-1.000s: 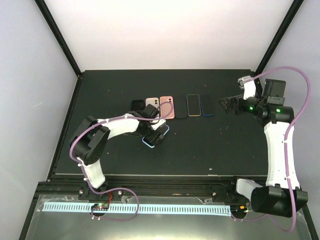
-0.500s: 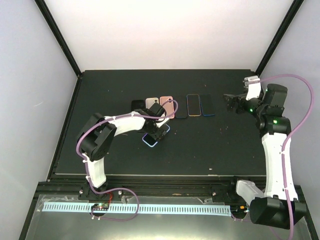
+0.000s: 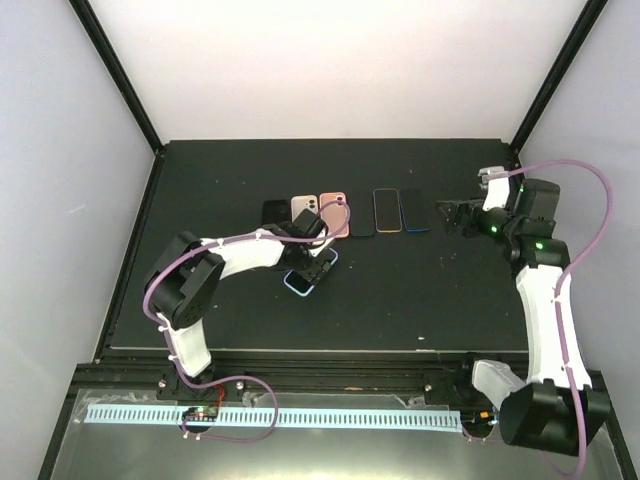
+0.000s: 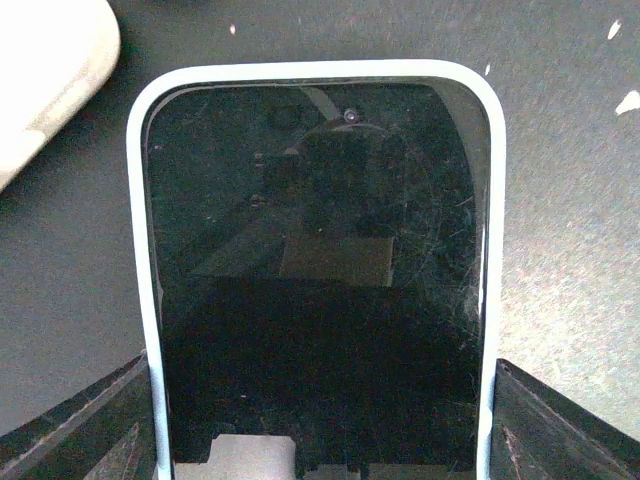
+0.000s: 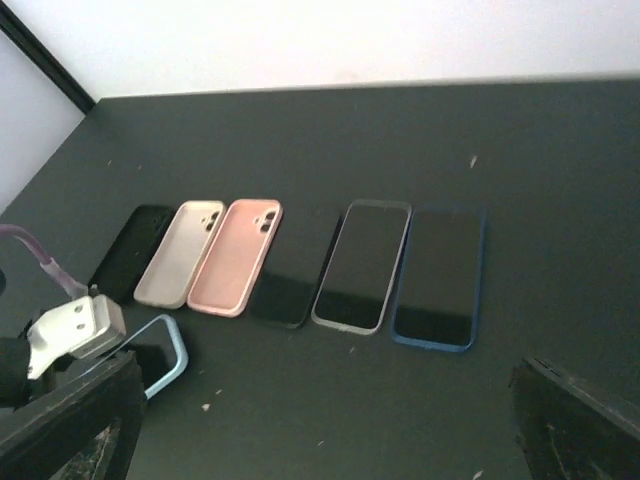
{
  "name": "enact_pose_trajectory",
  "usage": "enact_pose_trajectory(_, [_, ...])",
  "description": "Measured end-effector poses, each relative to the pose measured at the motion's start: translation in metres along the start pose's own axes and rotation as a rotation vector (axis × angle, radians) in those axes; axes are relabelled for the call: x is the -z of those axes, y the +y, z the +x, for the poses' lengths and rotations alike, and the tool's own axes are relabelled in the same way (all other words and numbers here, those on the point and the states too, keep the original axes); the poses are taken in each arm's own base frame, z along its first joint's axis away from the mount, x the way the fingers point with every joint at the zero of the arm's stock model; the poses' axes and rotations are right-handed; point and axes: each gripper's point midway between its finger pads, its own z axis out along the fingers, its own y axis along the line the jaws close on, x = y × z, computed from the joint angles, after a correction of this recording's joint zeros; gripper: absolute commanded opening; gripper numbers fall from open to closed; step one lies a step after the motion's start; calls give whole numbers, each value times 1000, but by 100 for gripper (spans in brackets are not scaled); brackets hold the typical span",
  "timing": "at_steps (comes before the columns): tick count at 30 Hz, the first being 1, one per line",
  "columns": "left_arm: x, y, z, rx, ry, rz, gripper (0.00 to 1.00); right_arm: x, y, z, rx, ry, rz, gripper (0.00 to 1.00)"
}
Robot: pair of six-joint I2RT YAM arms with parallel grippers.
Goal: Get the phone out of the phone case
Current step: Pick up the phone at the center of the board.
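Observation:
Next, my right gripper reaches left in the top view onto the blue case's far end, which lies that way, clear of the holding fingers.
The phone point(image 4: 320, 250), dark screen up, sits in a light-blue phone case point(image 4: 310, 72) on the black table. From above, the cased phone point(image 3: 303, 278) lies angled, just in front of a row of other phones. My left gripper point(image 3: 318, 262) is over its far end. In the left wrist view the left gripper point(image 4: 322, 430) straddles the case, one finger point(image 4: 110, 430) against each long side, shut on it. My right gripper point(image 3: 450, 213) hovers open and empty at the right end of the row; the right gripper point(image 5: 325, 420) looks down at the table, with the blue case point(image 5: 160, 350) at its left.
The row behind holds a black case point(image 5: 130, 252), a beige case point(image 5: 182, 252), a pink case point(image 5: 238, 255), a bare black phone point(image 5: 290, 285), a grey-cased phone point(image 5: 362, 265) and a dark-blue-cased phone point(image 5: 438, 277). The beige case's corner point(image 4: 40, 70) lies close to the blue case.
My left gripper's jaws have come in from wide open onto the sides of the blue case. The right arm has swung its wrist and gripper a little to the left.

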Motion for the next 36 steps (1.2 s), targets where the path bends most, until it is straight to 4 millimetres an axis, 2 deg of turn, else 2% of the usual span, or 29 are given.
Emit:
enact_pose_trajectory(6, [9, -8, -18, 28, -78, 12, 50, -33, -11, 45, -203, 153, -50, 100])
enact_pose_trajectory(17, [49, -52, -64, -61, -270, 27, 49, -63, 11, 78, -390, 311, -252, 97])
enact_pose_trajectory(23, [70, -73, -92, -119, -367, 21, 48, -69, 36, 82, -411, 351, -330, 89])
enact_pose_trajectory(33, [96, -109, -111, -252, -467, 9, 48, -87, 76, 101, -380, 463, -430, 78])
enact_pose_trajectory(36, [102, -117, -116, -278, -492, 11, 48, -89, 80, 101, -375, 473, -438, 68])
